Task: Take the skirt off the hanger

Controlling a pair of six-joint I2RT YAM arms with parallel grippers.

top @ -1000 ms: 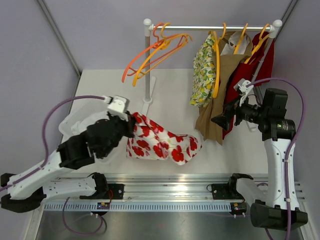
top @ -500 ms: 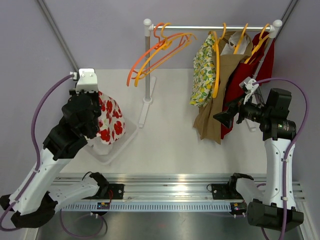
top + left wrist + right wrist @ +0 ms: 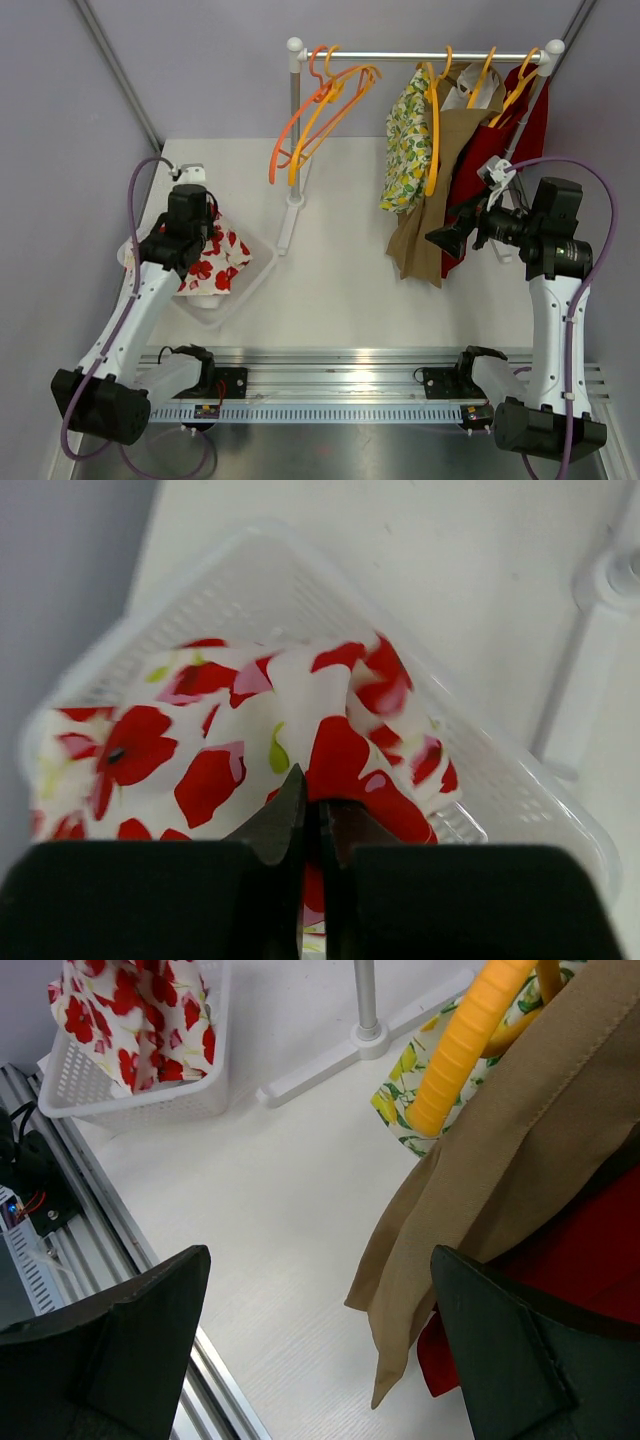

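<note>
Next, my right gripper rises and reaches outward past the tan garment onto the yellow hanger's near arm, because the lemon-print garment still hangs on it.
The white skirt with red flowers (image 3: pixel 212 262) lies in the white basket (image 3: pixel 254 272) at the left of the table. My left gripper (image 3: pixel 196 235) is shut on the skirt's fabric (image 3: pixel 340 755) over the basket. The skirt also shows in the right wrist view (image 3: pixel 130 1015). Empty orange hangers (image 3: pixel 320 105) hang at the left end of the rail. My right gripper (image 3: pixel 447 235) is open and empty beside the tan garment (image 3: pixel 435 190) on the rack; its fingers (image 3: pixel 120 1360) stand wide apart.
A yellow lemon-print garment (image 3: pixel 408 140), the tan one and a red one (image 3: pixel 500 150) hang on orange hangers at the right of the rail. The rack's white post (image 3: pixel 294 130) and foot stand mid-table. A metal rail (image 3: pixel 330 385) runs along the near edge.
My left arm swung left with the skirt, from the table's middle to the basket, and lowered it in. The empty hangers are swinging. The right arm has barely moved.
</note>
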